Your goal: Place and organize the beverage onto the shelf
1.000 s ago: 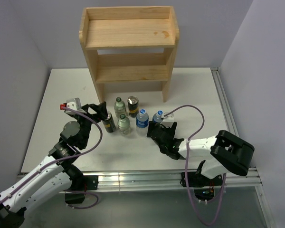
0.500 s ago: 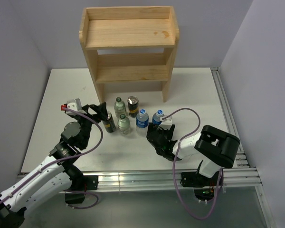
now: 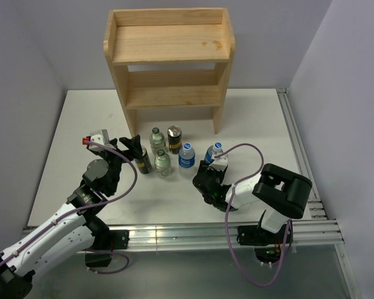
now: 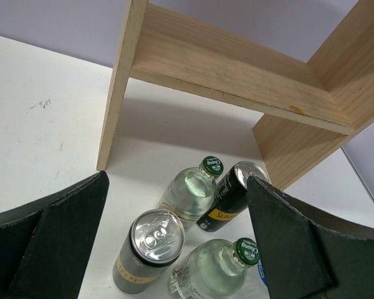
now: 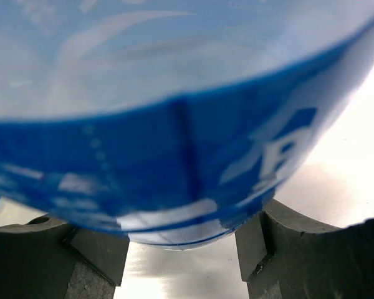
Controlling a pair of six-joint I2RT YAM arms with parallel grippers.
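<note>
The robot's right gripper will next rise, carry the blue-labelled bottle outward onto the end of the shelf's bare upper level nearer the metal bar (image 3: 214,45) and release it there.
The wooden shelf (image 3: 168,43) stands at the back with both tiers bare. Six drinks stand on the table before it. My right gripper (image 3: 210,169) is shut on the right blue-labelled plastic bottle (image 3: 214,151); in the right wrist view that bottle (image 5: 174,137) fills the frame and sits between both fingers (image 5: 262,249). The other plastic bottle (image 3: 186,156) stands just left of it. My left gripper (image 3: 132,149) is open, level with the near dark can (image 4: 151,246). Ahead of it are two green-capped glass bottles (image 4: 190,190) (image 4: 218,268) and the far can (image 4: 234,196).
The shelf's left side panel (image 4: 115,93) and lower tier (image 4: 237,68) rise just behind the drinks. Grey walls close the table on the left, back and right. A metal rail (image 3: 296,137) runs along the right edge.
My right gripper has closed on the right plastic bottle, which has shifted slightly right, and the right arm has folded in. The left gripper has sunk a little, still open.
</note>
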